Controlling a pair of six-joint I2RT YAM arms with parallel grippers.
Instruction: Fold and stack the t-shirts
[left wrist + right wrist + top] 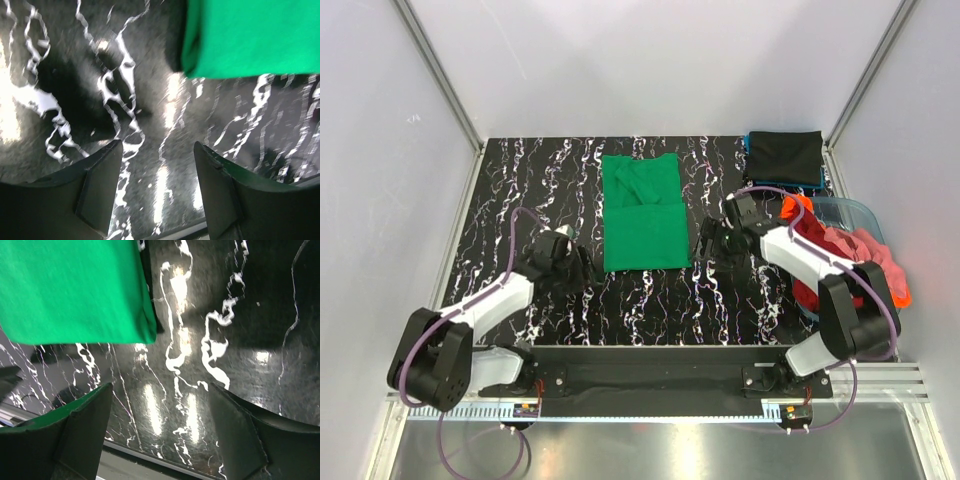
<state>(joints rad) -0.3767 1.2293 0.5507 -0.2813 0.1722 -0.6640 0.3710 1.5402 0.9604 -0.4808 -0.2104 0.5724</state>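
Note:
I will lower my right gripper's open fingers to the left in the top view, around the bright green t-shirt's near corner, because that corner is below my right gripper on that side.
A bright green t-shirt (641, 213) lies folded in at the sides, with its near end folded up over it, at the middle of the black marbled table (520, 180). Its near left corner shows in the left wrist view (250, 37), its near right corner in the right wrist view (75, 290). My left gripper (582, 268) is open and empty, just left of the shirt's near end. My right gripper (706, 243) is open and empty, just right of that end. A folded black t-shirt (785, 155) lies on a blue one at the far right corner. Red and orange shirts (850, 255) are heaped at the right.
A clear plastic tub (850, 212) at the table's right edge holds the red and orange heap. White walls with metal posts enclose the table on three sides. The arm bases sit on a black rail (650, 365) along the near edge.

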